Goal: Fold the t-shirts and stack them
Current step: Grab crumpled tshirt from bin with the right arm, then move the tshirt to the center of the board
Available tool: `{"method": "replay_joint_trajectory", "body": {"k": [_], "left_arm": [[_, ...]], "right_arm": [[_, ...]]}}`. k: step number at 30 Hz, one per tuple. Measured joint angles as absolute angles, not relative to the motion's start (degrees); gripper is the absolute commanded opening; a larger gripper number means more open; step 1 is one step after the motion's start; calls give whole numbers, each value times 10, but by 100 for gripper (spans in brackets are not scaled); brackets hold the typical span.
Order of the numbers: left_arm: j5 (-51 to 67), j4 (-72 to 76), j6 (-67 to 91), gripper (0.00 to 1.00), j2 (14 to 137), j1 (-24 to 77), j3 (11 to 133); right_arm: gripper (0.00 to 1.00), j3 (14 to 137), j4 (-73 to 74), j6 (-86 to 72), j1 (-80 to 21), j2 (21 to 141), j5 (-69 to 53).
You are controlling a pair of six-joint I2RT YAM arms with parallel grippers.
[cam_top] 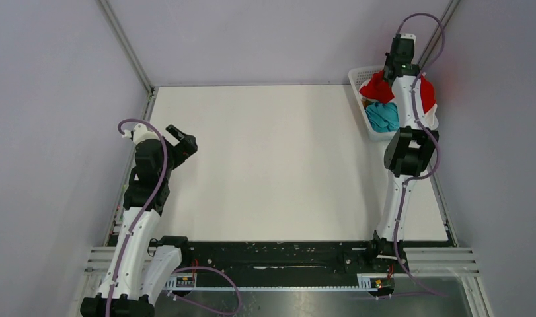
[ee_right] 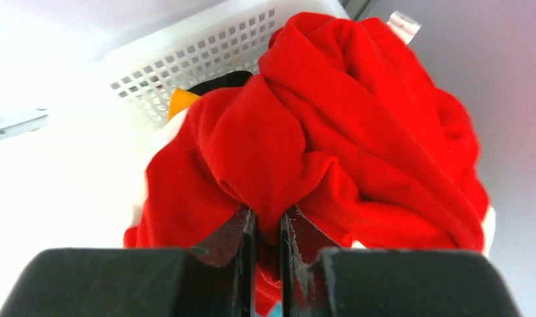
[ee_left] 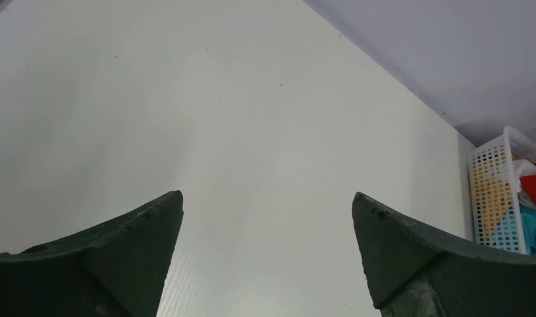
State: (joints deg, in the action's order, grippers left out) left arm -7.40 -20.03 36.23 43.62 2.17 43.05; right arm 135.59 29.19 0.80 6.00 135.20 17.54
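My right gripper next needs to lift the red t-shirt (cam_top: 377,87) from the basket, swing back and lower it over the empty table between the arms.
A large bright red t-shirt (cam_top: 377,87) is bunched up over the white lattice basket (cam_top: 359,76) at the table's far right, and it fills the right wrist view (ee_right: 357,125). A teal-blue t-shirt (cam_top: 382,116) lies in the basket below it. My right gripper (ee_right: 268,214) is shut on a fold of the red t-shirt; in the top view it (cam_top: 392,71) sits above the basket. My left gripper (ee_left: 268,201) is open and empty above the bare table at the left (cam_top: 181,140). I see some white cloth under the red t-shirt.
The white table (cam_top: 271,165) spreads between the arms. The basket also shows at the right edge of the left wrist view (ee_left: 495,198). Something orange and black (ee_right: 186,98) lies in the basket behind the red cloth. Grey walls close in the back and sides.
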Motion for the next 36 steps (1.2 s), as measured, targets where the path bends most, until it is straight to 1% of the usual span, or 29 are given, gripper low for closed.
{"method": "replay_joint_trajectory", "body": {"k": [4,5,6,7,13,16,19,23,28,30,32,34,35,36], "left_arm": [[-65,-199,362,99,430,22,430],[-62,-198,362,99,427,22,430],[-59,-197,362,99,424,22,430],[-55,-196,363,99,420,22,430],[-32,-192,365,99,398,22,430],[-16,-191,366,99,394,22,430],[-2,-191,371,99,393,22,430],[10,-193,380,99,388,22,430],[7,-218,398,99,392,22,440],[0,-241,409,99,403,22,456],[-9,-257,423,99,413,22,474],[-15,-270,440,99,422,22,491],[-18,-275,451,99,426,22,500],[-18,-275,458,99,429,22,504]], "right_arm": [[8,1330,317,10,60,1270,140],[6,1322,322,10,61,1244,128],[1,1310,327,7,61,1214,112],[0,1299,331,3,61,1180,94],[0,1249,339,-37,50,993,-43],[0,1241,345,-42,3,926,-88],[0,1241,356,-42,-78,893,-129],[0,1244,376,-54,-166,888,-197],[0,1256,401,-72,-237,905,-272],[1,1239,402,-77,-253,899,-294],[5,1175,388,-79,-255,869,-291],[11,1038,356,-84,-253,803,-266],[18,952,341,-85,-252,763,-248],[32,889,341,-86,-251,734,-230]]}}
